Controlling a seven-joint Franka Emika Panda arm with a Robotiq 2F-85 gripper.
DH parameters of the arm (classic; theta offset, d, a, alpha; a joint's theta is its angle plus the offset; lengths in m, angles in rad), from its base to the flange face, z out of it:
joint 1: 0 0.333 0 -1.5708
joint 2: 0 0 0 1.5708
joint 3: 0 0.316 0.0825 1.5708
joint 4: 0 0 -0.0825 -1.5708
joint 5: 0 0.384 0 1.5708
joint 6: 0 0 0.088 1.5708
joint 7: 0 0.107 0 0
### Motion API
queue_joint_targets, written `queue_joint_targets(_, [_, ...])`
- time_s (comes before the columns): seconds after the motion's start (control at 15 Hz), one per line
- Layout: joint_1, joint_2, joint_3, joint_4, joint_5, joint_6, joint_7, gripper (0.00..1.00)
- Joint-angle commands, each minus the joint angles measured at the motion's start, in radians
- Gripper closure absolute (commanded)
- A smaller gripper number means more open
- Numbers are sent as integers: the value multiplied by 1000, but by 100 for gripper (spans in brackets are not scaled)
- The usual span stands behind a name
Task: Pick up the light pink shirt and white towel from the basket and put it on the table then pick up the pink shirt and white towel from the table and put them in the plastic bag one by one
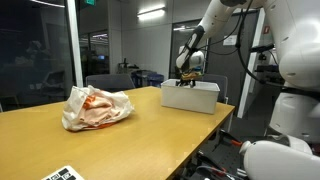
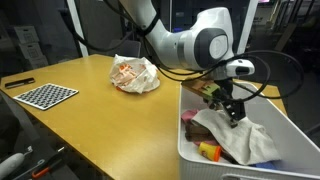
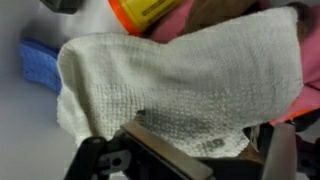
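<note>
My gripper will stay low in the basket and close next on the towel's near edge [image 2: 232, 122] [image 3: 222, 143], because it is right below the spread fingers.
The white basket [image 1: 190, 97] stands at the table's far end; in an exterior view its rim [image 2: 200, 150] is close by. A white waffle-weave towel [image 3: 180, 80] lies on top of its contents and also shows in an exterior view [image 2: 255, 140]. Pink cloth [image 3: 180, 18] peeks from under the towel's far edge. My gripper [image 2: 232, 112] is down inside the basket, in both exterior views [image 1: 188, 75]. In the wrist view its fingers [image 3: 215, 150] stand wide apart over the towel's near edge. The crumpled white and orange plastic bag [image 1: 97, 108] lies on the table [image 2: 135, 73].
An orange item [image 3: 145, 10] and a blue item [image 3: 40, 62] lie in the basket beside the towel. A checkerboard sheet [image 2: 42, 95] lies near the wooden table's edge. Chairs stand behind the table.
</note>
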Motion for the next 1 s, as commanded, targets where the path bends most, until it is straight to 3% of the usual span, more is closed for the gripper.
queue_joint_targets(0.0, [63,64,-100,30,-76,26,108,0])
queue_joint_targets(0.07, [70,71,-111,30,-85,30,117,9])
queue_joint_targets(0.13, [77,75,-120,31,-94,34,124,26])
queue_joint_targets(0.73, [149,63,-166,24,-152,34,196,96])
queue_joint_targets(0.87, [185,37,-189,6,-200,37,227,100])
queue_joint_targets(0.93, [229,13,-224,-11,-260,48,269,96])
